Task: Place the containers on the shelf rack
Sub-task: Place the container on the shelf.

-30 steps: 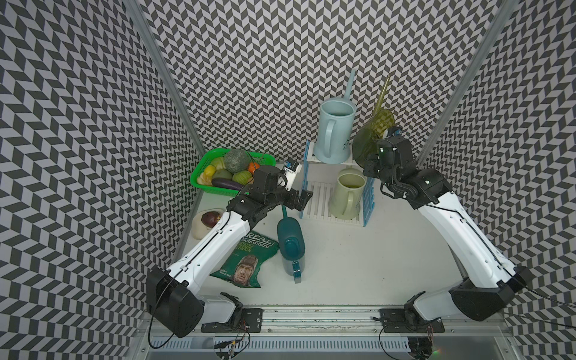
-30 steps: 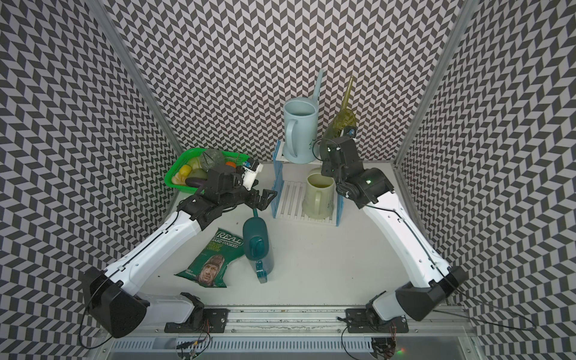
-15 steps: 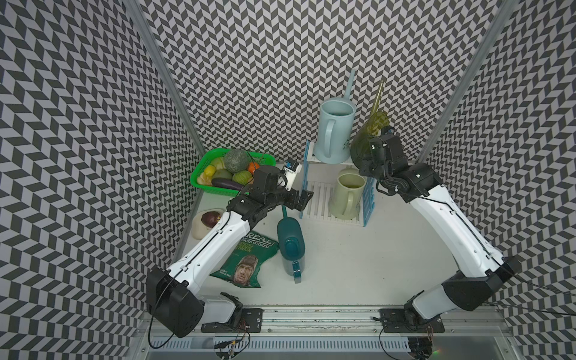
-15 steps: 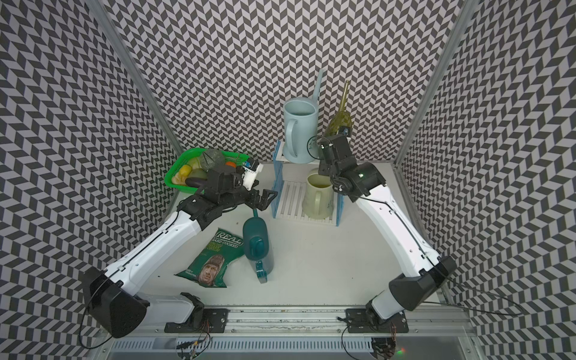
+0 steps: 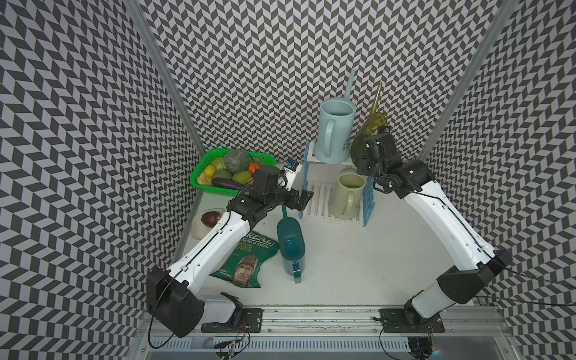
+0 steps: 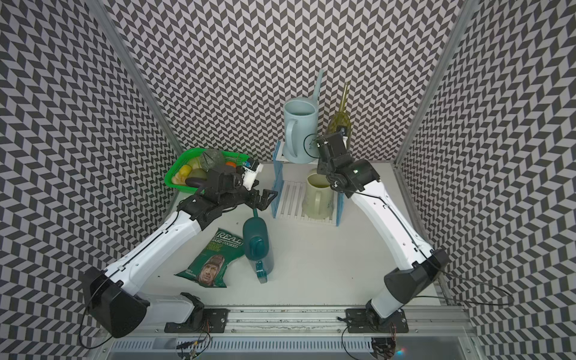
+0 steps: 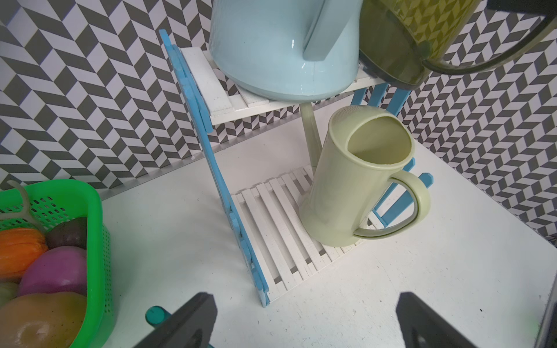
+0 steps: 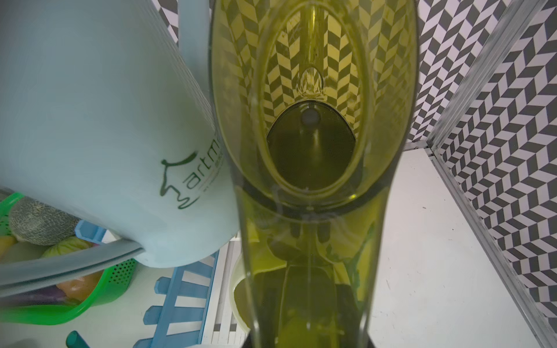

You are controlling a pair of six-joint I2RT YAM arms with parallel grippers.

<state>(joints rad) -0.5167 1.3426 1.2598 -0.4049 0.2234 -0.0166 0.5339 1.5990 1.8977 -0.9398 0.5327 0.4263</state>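
Note:
The olive green container hangs tilted, so the robot's right gripper will next ease toward the light blue container, level the olive green one onto the top shelf's end and then release it.
The shelf rack (image 5: 318, 199) stands at the back. A light blue container (image 5: 335, 131) stands on its top shelf and a pale cream one (image 5: 347, 196) on its lower shelf. A dark teal container (image 5: 291, 241) stands upright on the table in front. My right gripper (image 5: 363, 146) is shut on the translucent olive green container (image 5: 371, 124), which hangs tilted at the top shelf's right end, close beside the light blue one (image 8: 105, 120). My left gripper (image 5: 304, 199) is open and empty by the rack's left side frame (image 7: 217, 180), above the teal spout (image 7: 155, 315).
A green mesh basket (image 5: 205, 187) of fruit and vegetables sits at the back left. A crisp bag (image 5: 246, 261) lies left of the teal container. A cream bowl (image 5: 198, 230) holding a dark fruit sits by the left wall. Patterned walls close in on three sides.
My right arm has carried the olive green container left and down toward the rack's top shelf. The left arm and the other containers have not moved.

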